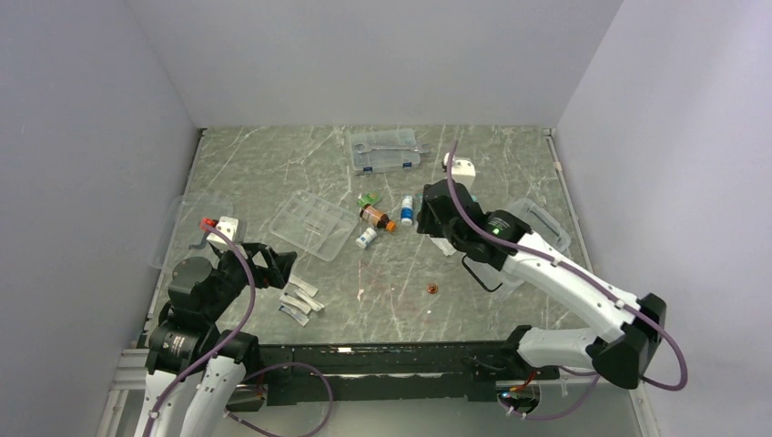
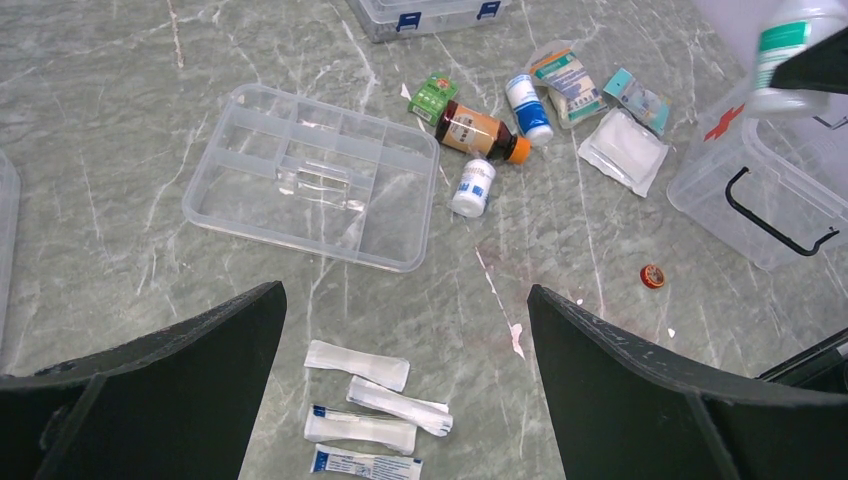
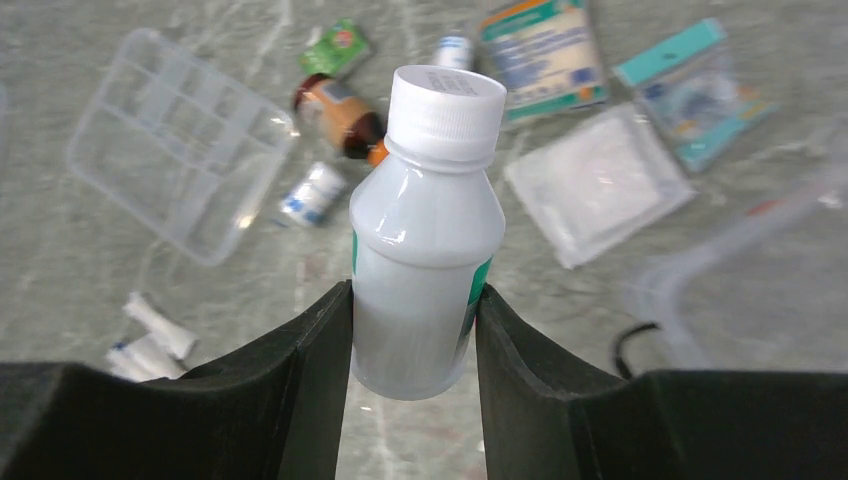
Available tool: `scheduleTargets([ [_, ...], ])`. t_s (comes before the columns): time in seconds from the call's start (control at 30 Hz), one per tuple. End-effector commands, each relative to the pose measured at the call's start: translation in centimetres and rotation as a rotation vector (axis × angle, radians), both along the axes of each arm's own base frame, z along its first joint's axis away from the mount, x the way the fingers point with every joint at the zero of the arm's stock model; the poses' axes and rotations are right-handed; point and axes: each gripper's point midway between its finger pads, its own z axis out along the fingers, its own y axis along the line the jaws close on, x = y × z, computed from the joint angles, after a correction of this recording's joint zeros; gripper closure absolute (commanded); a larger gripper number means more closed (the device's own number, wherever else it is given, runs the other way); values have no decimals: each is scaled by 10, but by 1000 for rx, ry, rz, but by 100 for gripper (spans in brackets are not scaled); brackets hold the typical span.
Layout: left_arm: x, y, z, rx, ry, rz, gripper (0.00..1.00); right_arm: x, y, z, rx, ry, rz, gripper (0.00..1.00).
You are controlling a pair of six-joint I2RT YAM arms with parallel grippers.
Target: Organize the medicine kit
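Note:
The robot's right gripper needs to go back toward the black handle and down into the clear kit box (image 1: 502,274) (image 3: 760,295) to let go of the bottle, as the box is open.
My right gripper (image 3: 413,300) is shut on a white bottle (image 3: 425,230) with a green label and white cap, held in the air above the table; the bottle also shows in the left wrist view (image 2: 790,45). My left gripper (image 2: 405,295) is open and empty above several white packets (image 2: 370,410). The clear divided tray (image 2: 315,175) lies empty left of centre. Beside it lie a brown bottle (image 2: 475,130), two small white bottles (image 2: 472,188), a green packet (image 2: 432,98) and gauze packs (image 2: 622,150). The clear kit box with red cross and black handle (image 2: 760,190) stands at the right.
A flat clear case with blue latches (image 1: 384,150) lies at the back. A small red cap (image 1: 432,289) lies near the front centre. Another clear plastic piece (image 1: 187,228) sits at the table's left edge, beside my left arm.

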Motion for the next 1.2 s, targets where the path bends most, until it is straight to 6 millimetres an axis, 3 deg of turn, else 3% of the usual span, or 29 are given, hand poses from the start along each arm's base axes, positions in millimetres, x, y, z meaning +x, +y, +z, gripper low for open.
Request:
scheduleTargets([
  [0.0, -1, -3, 13, -18, -31, -14, 1, -15, -62, 26, -197, -61, -79, 100],
  [0.2, 0, -4, 11, -17, -23, -16, 1, -36, -117, 30, -344, -40, -207, 100],
  [0.47, -1, -5, 12, -18, -24, -21, 1, -52, -166, 11, -505, 45, -378, 100],
  [0.63, -1, -6, 11, -15, -20, -25, 1, -51, -191, -16, -530, 126, -454, 100],
  [1.0, -2, -7, 11, -17, -21, -29, 1, -35, -197, -46, -493, 245, -465, 100],
  [1.17, -2, -7, 12, -15, -24, -30, 1, -29, -193, -72, -457, 331, -435, 100],
])
